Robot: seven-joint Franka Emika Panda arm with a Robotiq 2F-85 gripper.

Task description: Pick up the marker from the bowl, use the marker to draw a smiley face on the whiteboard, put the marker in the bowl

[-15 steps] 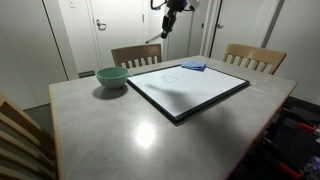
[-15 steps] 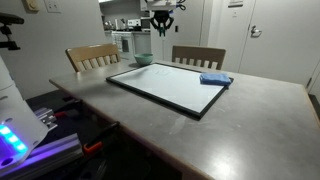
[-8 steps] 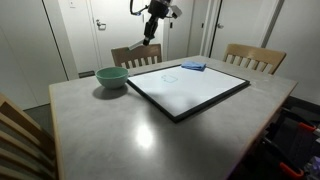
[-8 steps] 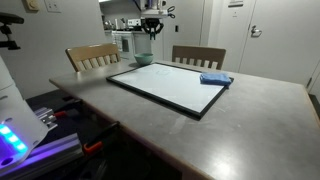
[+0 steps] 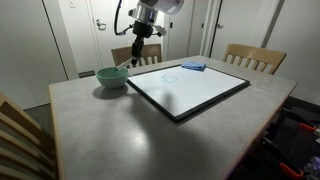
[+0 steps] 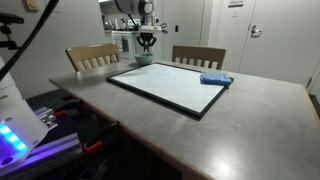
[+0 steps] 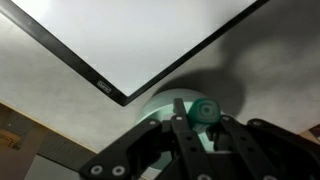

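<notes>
My gripper holds the marker over the bowl and next needs to move a little lower, down toward the bowl [image 5: 112, 75]. Then it needs to let go of the marker.
My gripper [image 5: 133, 56] hangs above the pale green bowl [image 5: 112, 78], just off the whiteboard's [image 5: 190, 88] corner. It is shut on the marker [image 7: 205, 111], which shows end-on with a green tip between the fingers [image 7: 205, 126] in the wrist view. There the bowl [image 7: 160, 106] lies directly below and the whiteboard [image 7: 130, 40] fills the top. In an exterior view the marker [image 5: 131, 63] shows as a thin pale stick pointing down at the bowl. The gripper [image 6: 147, 42], bowl [image 6: 143, 60] and whiteboard [image 6: 170, 88] also show from the opposite side.
A folded blue cloth [image 5: 194, 66] lies at the whiteboard's far corner, also seen in an exterior view [image 6: 215, 79]. Wooden chairs [image 5: 254, 57] [image 5: 137, 52] stand along the table's far side. The grey table [image 5: 120, 130] has bare surface around the board.
My gripper has moved from high above the far side of the board across and down to just above the bowl, still holding the marker.
</notes>
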